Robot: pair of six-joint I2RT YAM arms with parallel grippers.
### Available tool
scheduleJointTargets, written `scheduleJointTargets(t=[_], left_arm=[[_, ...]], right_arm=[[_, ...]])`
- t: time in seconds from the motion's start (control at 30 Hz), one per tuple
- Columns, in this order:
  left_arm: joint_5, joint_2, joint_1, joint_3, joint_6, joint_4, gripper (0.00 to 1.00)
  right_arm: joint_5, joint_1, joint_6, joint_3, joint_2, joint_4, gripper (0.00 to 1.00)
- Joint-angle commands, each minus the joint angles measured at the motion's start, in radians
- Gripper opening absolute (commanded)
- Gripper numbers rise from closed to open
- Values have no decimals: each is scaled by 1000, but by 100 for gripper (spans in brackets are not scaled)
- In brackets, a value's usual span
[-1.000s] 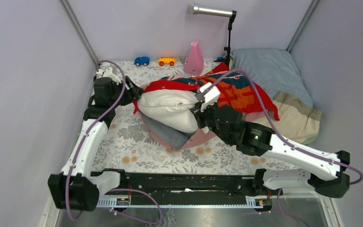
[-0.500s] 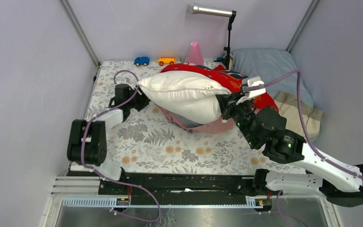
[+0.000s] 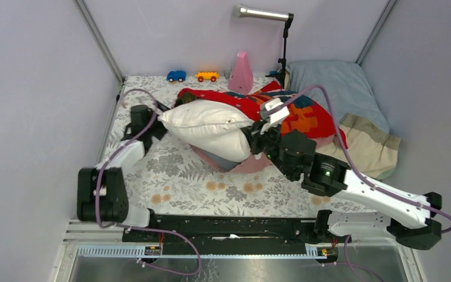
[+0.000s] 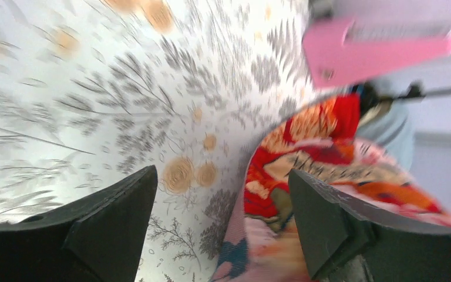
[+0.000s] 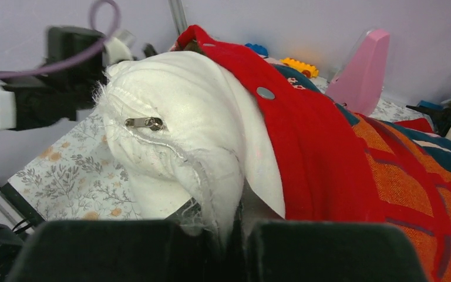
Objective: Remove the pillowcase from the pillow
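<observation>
The pillowcase covers the rest of the pillow, so my right gripper should go left in the top view toward the pillow's bare half [image 3: 198, 124] [image 5: 179, 94], freeing the pillow's seam.
The white pillow [image 3: 208, 124] lies raised across the middle of the floral floor, its left half bare. The red, orange and teal pillowcase [image 3: 288, 111] covers its far and right side, and faded pink cloth hangs under it. My right gripper [image 3: 253, 140] is shut on the pillow's frayed seam [image 5: 223, 194], just next to the red pillowcase edge [image 5: 317, 153]. My left gripper [image 3: 160, 124] is open at the pillow's left tip. In the left wrist view its jaws [image 4: 223, 202] stand wide apart, with a pillowcase edge [image 4: 305, 147] lying loose by the right finger.
A grey-blue pillow with a beige end [image 3: 343, 94] lies at the back right. A pink wedge [image 3: 241, 73], a blue toy car [image 3: 176, 76], an orange toy car [image 3: 207, 76] and a lamp stand [image 3: 283, 50] line the back wall. Walls close both sides.
The pillow rose half a second ago and has now dropped lower and shifted left. My right gripper moved left and down with it. My left arm moved down.
</observation>
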Motion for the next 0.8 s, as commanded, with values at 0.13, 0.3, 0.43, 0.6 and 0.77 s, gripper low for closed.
scheduleJointTargets(t=[0.13, 0.3, 0.43, 0.6, 0.77], left_arm=[[-155, -324, 162, 6, -143, -397, 92], [-48, -493, 167, -65, -186, -488, 95], [132, -599, 166, -77, -142, -509, 95], [196, -694, 167, -71, -60, -623, 95], [102, -756, 167, -80, -13, -743, 95]], right_arm=[[69, -18, -16, 29, 177, 77, 0], [-169, -20, -36, 34, 229, 74, 4], [-549, -20, -43, 59, 255, 5, 53], [-611, -22, -11, 180, 296, -155, 100], [-431, -24, -1, 188, 268, -168, 100]])
